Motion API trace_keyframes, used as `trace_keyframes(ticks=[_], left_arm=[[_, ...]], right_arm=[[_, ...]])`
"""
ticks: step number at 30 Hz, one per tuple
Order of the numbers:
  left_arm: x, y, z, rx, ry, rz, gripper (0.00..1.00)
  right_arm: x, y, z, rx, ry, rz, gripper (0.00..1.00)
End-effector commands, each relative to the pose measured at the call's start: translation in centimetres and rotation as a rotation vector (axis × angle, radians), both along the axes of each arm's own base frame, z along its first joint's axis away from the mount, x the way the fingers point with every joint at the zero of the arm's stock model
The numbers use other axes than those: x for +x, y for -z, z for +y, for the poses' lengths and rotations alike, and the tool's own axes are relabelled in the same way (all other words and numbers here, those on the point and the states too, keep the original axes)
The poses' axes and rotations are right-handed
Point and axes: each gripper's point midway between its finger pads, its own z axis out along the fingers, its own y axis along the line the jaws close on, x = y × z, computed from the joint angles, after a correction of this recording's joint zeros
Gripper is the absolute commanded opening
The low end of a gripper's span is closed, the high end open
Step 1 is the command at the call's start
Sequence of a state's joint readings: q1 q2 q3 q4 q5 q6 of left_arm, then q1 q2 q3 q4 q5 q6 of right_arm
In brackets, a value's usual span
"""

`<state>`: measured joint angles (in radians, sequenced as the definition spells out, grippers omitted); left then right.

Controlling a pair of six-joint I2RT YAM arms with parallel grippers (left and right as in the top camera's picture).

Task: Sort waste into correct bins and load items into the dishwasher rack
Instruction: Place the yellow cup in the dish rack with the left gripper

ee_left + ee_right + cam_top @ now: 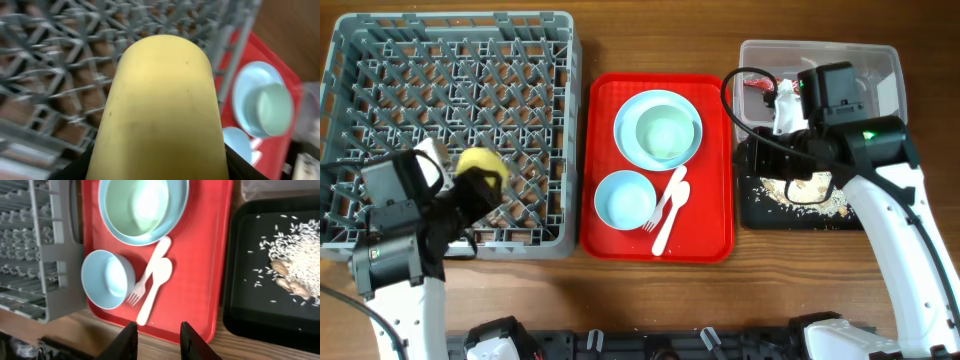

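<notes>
My left gripper lowers the small yellow cup point(483, 165) onto the bare near pegs of the grey dishwasher rack next and releases it, because it still hangs above them.
My left gripper point(478, 185) is shut on the small yellow cup point(483, 165), held over the front right part of the grey dishwasher rack point(440, 80). The cup point(165, 110) fills the left wrist view. On the red tray point(705, 200) stand the pale blue plate point(628, 120) with a mint-green bowl point(667, 132) in it and a second bowl point(625, 198). The white fork point(660, 208) and spoon point(672, 215) lie beside that bowl. My right gripper point(159, 339) is open and empty, above the tray's right edge.
The clear tub point(875, 70) at the back right holds a red packet point(760, 85) and a white scrap point(787, 105). The black tray point(760, 205) in front of it holds rice crumbs point(300, 260). My right arm reaches over both.
</notes>
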<state>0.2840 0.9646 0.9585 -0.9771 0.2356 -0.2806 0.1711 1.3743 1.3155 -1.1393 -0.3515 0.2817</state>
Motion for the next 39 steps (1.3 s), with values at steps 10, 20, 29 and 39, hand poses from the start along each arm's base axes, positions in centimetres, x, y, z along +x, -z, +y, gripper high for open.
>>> trace_keyframes(ticks=[10, 20, 29, 39], left_arm=[[1.8, 7.5, 4.0, 0.089, -0.073, 0.305, 0.18], [3.3, 8.3, 4.4, 0.084, -0.075, 0.307, 1.0], [4.6, -1.5, -2.1, 0.01, 0.122, -0.053, 1.0], [3.2, 2.0, -19.2, 0.05, 0.689, 0.012, 1.0]], right_arm=[[-0.5, 0.3, -0.9, -0.049, 0.003, 0.008, 0.29], [-0.7, 0.3, -0.9, -0.051, 0.002, 0.014, 0.29], [-0.7, 0.3, -0.9, -0.05, 0.003, 0.015, 0.29], [-1.1, 0.5, -1.0, -0.052, 0.009, 0.036, 0.43]])
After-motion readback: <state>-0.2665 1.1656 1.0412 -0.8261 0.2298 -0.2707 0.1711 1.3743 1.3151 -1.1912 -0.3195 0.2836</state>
